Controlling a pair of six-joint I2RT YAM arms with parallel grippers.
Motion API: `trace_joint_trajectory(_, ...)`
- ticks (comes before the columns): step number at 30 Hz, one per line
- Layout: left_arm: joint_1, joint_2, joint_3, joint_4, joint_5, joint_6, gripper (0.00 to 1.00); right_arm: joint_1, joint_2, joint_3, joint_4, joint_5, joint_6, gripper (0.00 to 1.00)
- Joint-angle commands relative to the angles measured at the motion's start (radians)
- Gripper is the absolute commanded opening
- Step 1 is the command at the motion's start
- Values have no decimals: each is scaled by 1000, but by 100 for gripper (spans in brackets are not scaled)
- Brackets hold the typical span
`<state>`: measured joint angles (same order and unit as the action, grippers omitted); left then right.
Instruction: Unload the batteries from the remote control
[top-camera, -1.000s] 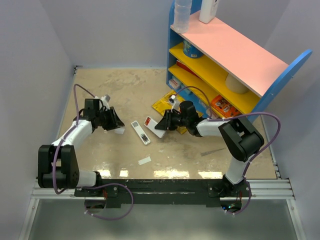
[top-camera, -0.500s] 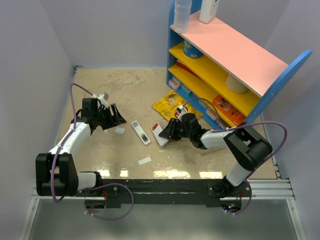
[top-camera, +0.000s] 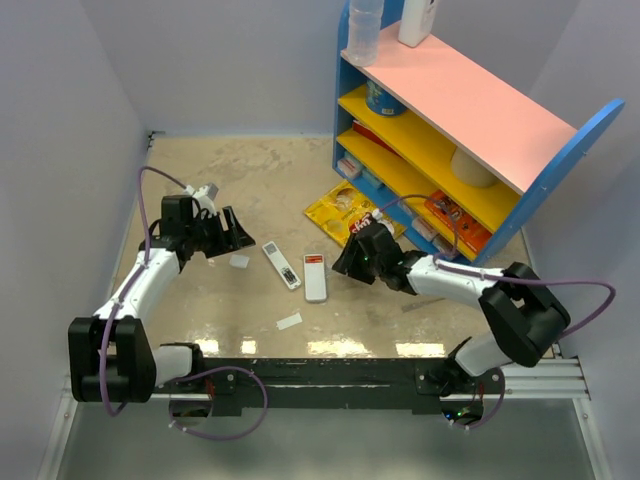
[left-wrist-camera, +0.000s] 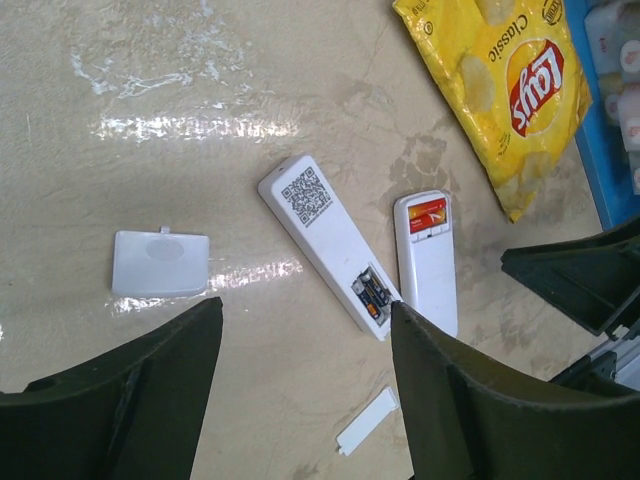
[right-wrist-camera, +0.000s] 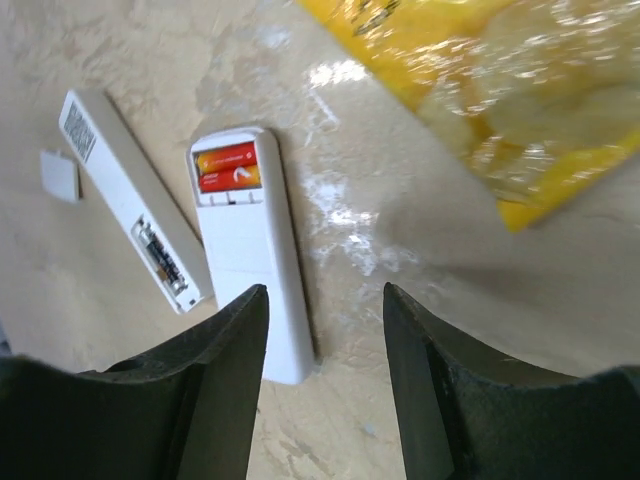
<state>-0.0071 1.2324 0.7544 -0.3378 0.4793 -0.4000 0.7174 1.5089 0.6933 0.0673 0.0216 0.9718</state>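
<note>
The batteries sit deep inside the remote's battery bay, so the robot's right gripper will swing to the right in the top view and go down onto the thin screwdriver (top-camera: 419, 304).
The remote control (top-camera: 315, 278) lies flat, back up, in the middle of the table. Its battery bay is open at the far end, showing the red/orange batteries (top-camera: 314, 260) inside. In the right wrist view the remote (right-wrist-camera: 250, 270) lies just left of and ahead of my open, empty right gripper (right-wrist-camera: 325, 300), with the batteries (right-wrist-camera: 228, 166) at its far end. My right gripper (top-camera: 347, 264) is just right of the remote, not touching it. My left gripper (top-camera: 232, 238) is open and empty at the left; from its wrist view the remote (left-wrist-camera: 428, 262) and batteries (left-wrist-camera: 427, 215) show beyond its right finger (left-wrist-camera: 470, 400).
A narrower white bar (top-camera: 281, 265) with an open bay of dark cells lies left of the remote. A small white cover (top-camera: 239, 261) and a white scrap (top-camera: 289, 321) lie nearby. A yellow chips bag (top-camera: 340, 212) lies before the blue shelf unit (top-camera: 450, 120).
My right gripper carried the remote a little towards me, let it go flat on the table and drew back right, open. My left gripper rose slightly and opened wider.
</note>
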Motion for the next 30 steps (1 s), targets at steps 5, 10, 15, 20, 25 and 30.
trace_joint_trajectory(5,1,-33,-7,20,65,24,72,-4,-154,138,-739,461,321,52)
trace_joint_trajectory(10,-1,-27,-6,20,77,24,71,-36,-134,164,-1003,566,516,51)
trace_joint_trajectory(15,-1,-27,-6,17,87,26,71,-70,-170,137,-1075,604,600,51)
trace_joint_trajectory(20,-1,-27,-4,20,90,26,70,-75,-168,140,-1109,598,636,51)
trace_joint_trajectory(25,-1,-25,-6,22,93,24,70,-73,-171,106,-1111,554,686,50)
trace_joint_trajectory(30,1,-27,-6,20,93,26,70,-73,-148,72,-1054,529,691,49)
